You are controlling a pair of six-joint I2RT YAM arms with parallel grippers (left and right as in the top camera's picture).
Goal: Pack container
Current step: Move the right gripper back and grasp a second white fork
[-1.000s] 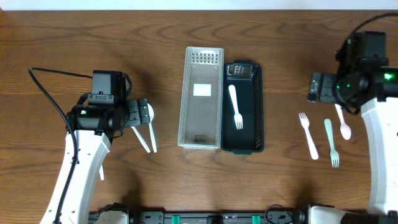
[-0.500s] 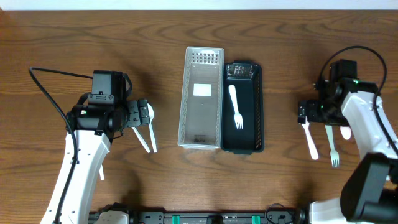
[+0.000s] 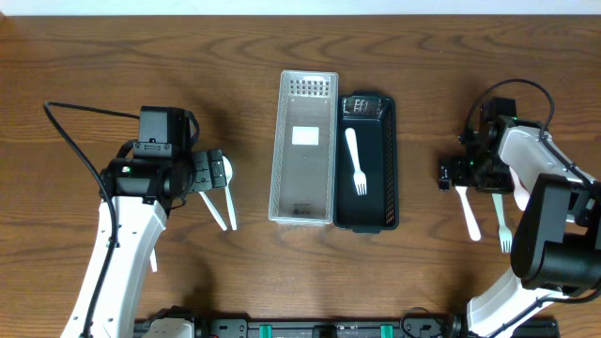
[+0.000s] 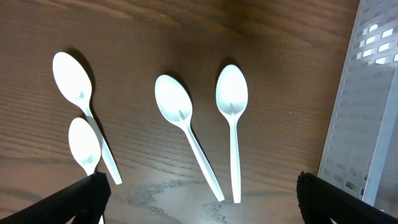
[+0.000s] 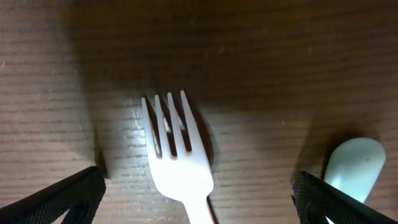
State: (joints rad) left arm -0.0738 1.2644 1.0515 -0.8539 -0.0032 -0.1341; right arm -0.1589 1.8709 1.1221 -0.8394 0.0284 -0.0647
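Observation:
My right gripper should next ease slightly outward along the white fork and close its open fingers around the tined head, already between them.
A black container stands mid-table with one white fork lying in it. Beside it on the left is a grey plastic bin. My right gripper hangs open low over a second white fork. In the right wrist view, that white fork lies between the fingers, tines pointing away, untouched. My left gripper is open above several white spoons. The left wrist view shows those spoons on the wood ahead of the left gripper, which holds nothing.
A pale green fork lies just right of the white one; its rounded handle end shows beside my right finger. The grey bin's perforated edge is at the right of the left wrist view.
My right arm has swung from the back right down and leftward, coming low over the white fork's tines. The left arm and the spoons have stayed put.

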